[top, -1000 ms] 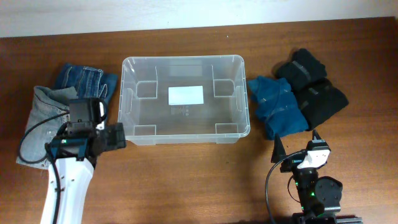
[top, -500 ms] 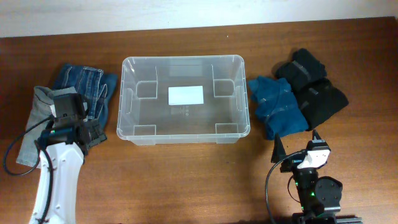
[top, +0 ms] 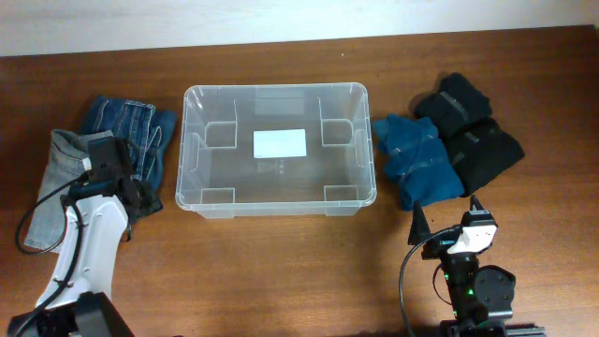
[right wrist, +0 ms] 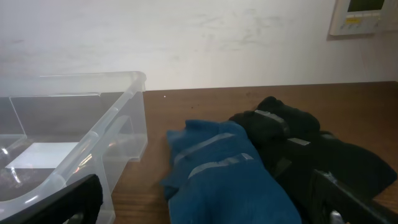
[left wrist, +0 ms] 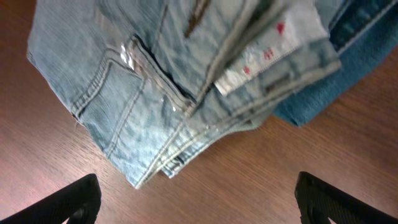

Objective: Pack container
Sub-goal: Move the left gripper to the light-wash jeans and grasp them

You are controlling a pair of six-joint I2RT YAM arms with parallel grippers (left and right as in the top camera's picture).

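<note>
I need to lower my open left gripper down onto the light-blue jeans, because they overlap the dark-blue jeans (top: 122, 120) and so are on top in that pile.
The clear plastic container (top: 197, 103) with a white label on its base sits empty at the table's middle; its corner shows in the right wrist view (right wrist: 124, 93). Folded light-blue jeans (top: 61, 168) and dark-blue jeans (top: 122, 120) lie left of it. My left gripper (top: 136, 197) hangs over their near edge, open and empty; its view shows the light jeans (left wrist: 143, 81) above the fingertips (left wrist: 196, 202). My right gripper (top: 447, 215) is open and empty at the front right, just short of a folded blue garment (top: 421, 164), which also shows in the right wrist view (right wrist: 224, 171).
Black garments (top: 473, 131) lie right of the blue one, also in the right wrist view (right wrist: 311, 149). A white wall runs behind the table, with a wall panel (right wrist: 367, 15) at its upper right. Bare wood lies in front of the container.
My left arm swung left and back, away from the container's front-left corner, to above the jeans pile's near edge. The right arm has not moved.
</note>
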